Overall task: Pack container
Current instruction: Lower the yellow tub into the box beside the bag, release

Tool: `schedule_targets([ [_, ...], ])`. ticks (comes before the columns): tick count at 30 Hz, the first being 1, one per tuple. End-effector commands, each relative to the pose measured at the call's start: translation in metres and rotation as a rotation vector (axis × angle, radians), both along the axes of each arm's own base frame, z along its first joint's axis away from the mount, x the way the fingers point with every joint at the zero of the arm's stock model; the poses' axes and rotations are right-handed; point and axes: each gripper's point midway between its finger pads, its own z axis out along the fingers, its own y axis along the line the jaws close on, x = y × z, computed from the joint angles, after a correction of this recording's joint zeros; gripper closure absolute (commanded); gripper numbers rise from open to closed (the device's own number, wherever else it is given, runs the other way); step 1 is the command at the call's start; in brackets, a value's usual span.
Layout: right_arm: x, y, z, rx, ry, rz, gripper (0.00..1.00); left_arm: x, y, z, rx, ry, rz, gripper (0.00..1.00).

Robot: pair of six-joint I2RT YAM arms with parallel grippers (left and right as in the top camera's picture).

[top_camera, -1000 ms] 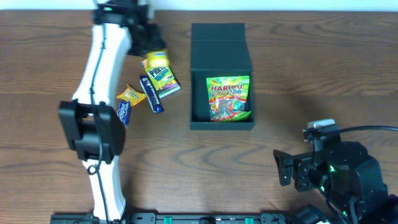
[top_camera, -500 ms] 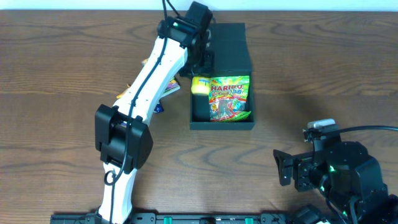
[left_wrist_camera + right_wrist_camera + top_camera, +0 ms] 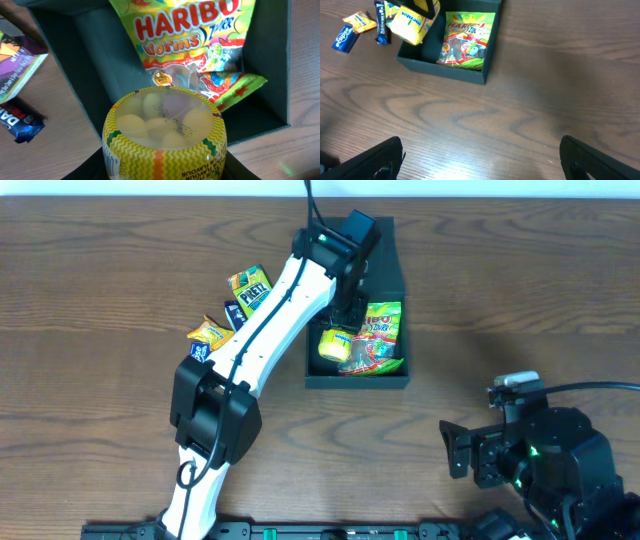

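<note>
The container's bottom away from the Haribo Worms packet is bare. Next, my left gripper shifts that way, lowers the yellow tub into the container [image 3: 389,275] and releases it.
The container [image 3: 389,275] is a dark teal-black square box, lid flap open at the back, in the middle of the table. A Haribo Worms packet [image 3: 376,340] lies inside on the right; it also shows in the left wrist view [image 3: 190,45]. My left gripper [image 3: 340,330] is shut on a yellow round tub of sweets [image 3: 165,135] and holds it over the container's left half [image 3: 95,65]. My right gripper [image 3: 480,160] is open and empty over bare wood at the front right. The right wrist view shows the container [image 3: 440,70] and the tub [image 3: 410,22].
Several snack packets lie left of the container: a yellow Pretz-style packet [image 3: 250,288], a dark bar [image 3: 233,315], an orange-yellow packet [image 3: 208,332] and a small blue packet [image 3: 198,352]. The left arm reaches over them.
My left gripper has carried the yellow tub from the snack pile rightward, over the container's left wall, to above its left half. The right arm has not moved.
</note>
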Motion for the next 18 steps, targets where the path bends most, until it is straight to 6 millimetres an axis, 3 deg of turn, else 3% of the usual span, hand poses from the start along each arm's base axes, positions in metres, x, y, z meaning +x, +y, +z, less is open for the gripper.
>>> schedule_targets([
  [1, 0.001, -0.003, 0.003, -0.008, -0.012, -0.006, 0.01, 0.004, 0.006, -0.001, 0.018, -0.012, -0.012, 0.94],
  [11, 0.001, -0.003, 0.003, -0.007, -0.012, -0.007, 0.01, 0.022, 0.013, -0.034, 0.001, -0.018, 0.122, 0.94],
  [18, 0.001, -0.003, 0.003, -0.007, -0.012, -0.007, 0.01, 0.016, 0.024, -0.049, 0.048, 0.016, 0.235, 0.94],
])
